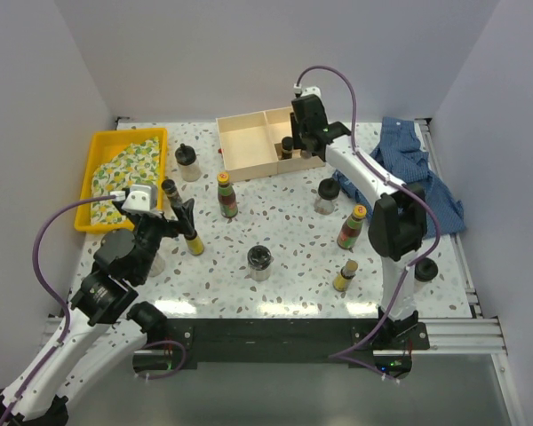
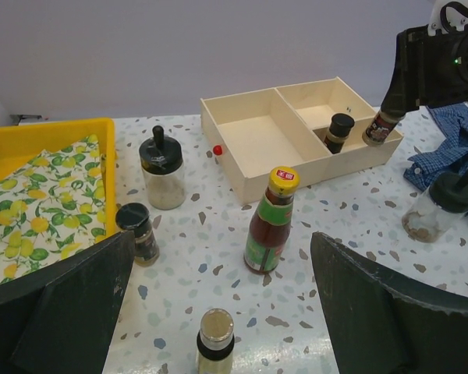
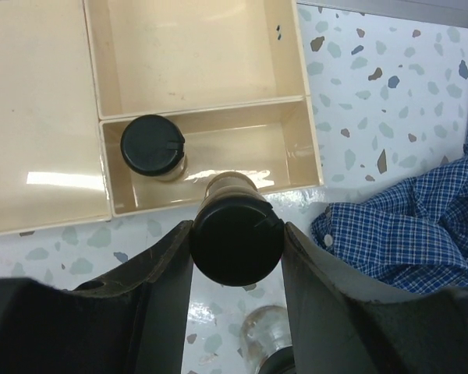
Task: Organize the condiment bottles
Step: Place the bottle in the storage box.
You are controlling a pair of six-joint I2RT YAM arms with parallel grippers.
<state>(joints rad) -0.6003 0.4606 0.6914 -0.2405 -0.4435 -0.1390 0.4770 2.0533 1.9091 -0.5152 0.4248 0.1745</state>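
The small front section of the box has free space beside the standing black-capped bottle, so the right gripper will next move outward over the box's front edge and down into that section.
My right gripper is shut on a small black-capped bottle, held just above the front edge of the pale wooden box. Another black-capped bottle stands in the box's small front compartment. My left gripper hangs wide open over the table's left part with nothing held; a small yellow bottle stands low between its fingers. A red sauce bottle with a yellow cap stands ahead of it. Several more bottles and black-lidded jars are scattered over the table.
A yellow tray with a lemon-print cloth sits at the far left. A blue checked shirt lies at the right by the right arm. A black-lidded jar and a small dark-capped bottle stand near the tray.
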